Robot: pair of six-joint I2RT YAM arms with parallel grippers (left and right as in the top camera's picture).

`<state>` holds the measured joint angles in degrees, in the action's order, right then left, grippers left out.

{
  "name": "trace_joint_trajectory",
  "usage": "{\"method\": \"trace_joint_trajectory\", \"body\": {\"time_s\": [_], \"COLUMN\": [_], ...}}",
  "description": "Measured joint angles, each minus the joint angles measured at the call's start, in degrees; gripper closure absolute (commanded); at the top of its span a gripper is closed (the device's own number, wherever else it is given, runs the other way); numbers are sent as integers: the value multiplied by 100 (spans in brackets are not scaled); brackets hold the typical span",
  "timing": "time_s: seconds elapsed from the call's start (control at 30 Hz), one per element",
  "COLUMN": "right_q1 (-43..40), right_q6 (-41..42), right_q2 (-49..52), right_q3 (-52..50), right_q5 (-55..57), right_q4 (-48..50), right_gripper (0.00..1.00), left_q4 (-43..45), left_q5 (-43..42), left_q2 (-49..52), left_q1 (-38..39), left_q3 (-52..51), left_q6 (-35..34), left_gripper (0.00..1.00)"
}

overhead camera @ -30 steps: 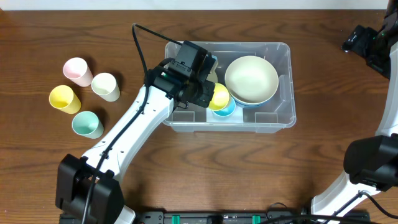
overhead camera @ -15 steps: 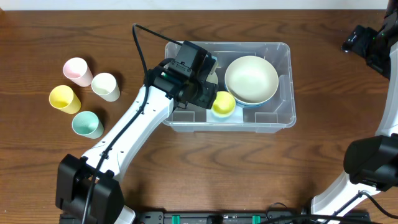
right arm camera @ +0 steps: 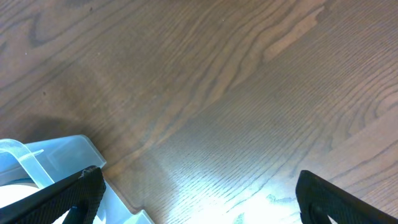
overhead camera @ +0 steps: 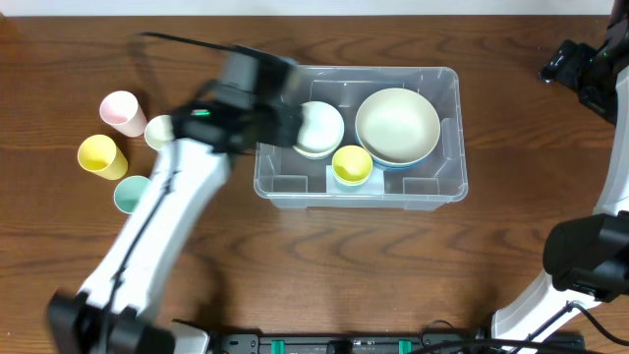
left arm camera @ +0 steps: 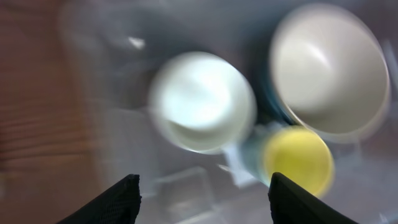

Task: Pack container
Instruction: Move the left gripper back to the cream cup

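Note:
I will next move my left gripper left in the overhead view and down onto the cream cup's bin-side rim (overhead camera: 168,127), since that cup is still outside the container (overhead camera: 432,71).
The clear container (overhead camera: 432,71) stands at the table's middle. Inside lie a small white bowl (overhead camera: 319,128), a yellow cup (overhead camera: 352,163) nested in a blue one, and a large cream bowl (overhead camera: 397,124) on a blue bowl. My left gripper (overhead camera: 283,116), blurred with motion, hangs over the bin's left rim. The left wrist view shows it (left arm camera: 205,186) open and empty, above the white bowl (left arm camera: 202,102) and the yellow cup (left arm camera: 297,158). My right gripper (overhead camera: 580,69) is open at the far right, over bare wood (right arm camera: 199,186), beside the bin's corner (right arm camera: 37,162).
Several cups stand left of the bin: pink (overhead camera: 120,111), cream (overhead camera: 167,136), yellow (overhead camera: 101,155) and teal (overhead camera: 131,195), the last partly under my left arm. The right arm's base is at the lower right.
The left gripper opened and let go of the yellow cup, which now rests in the blue one. The arm swung left and up, uncovering the white bowl. The right arm stayed put.

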<state>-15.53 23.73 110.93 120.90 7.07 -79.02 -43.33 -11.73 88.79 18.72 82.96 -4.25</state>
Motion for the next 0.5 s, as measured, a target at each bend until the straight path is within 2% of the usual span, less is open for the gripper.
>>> {"method": "trace_joint_trajectory", "body": {"time_s": [0.2,0.37,0.5], "right_q1": [0,0,0], "right_q6": [0,0,0], "right_q2": [0,0,0], "right_q3": [0,0,0], "right_q5": [0,0,0], "right_q4": [0,0,0], "right_gripper": [1,1,1], "left_q4": [-81,-151,-175], "left_q5": [509,697,756], "left_q2": [-476,0,575], "left_q1": [-1379,-2197,-2490], "left_q3": [199,199,197], "left_q6": [-44,-90,-157], "left_gripper": [33,33,34]}}
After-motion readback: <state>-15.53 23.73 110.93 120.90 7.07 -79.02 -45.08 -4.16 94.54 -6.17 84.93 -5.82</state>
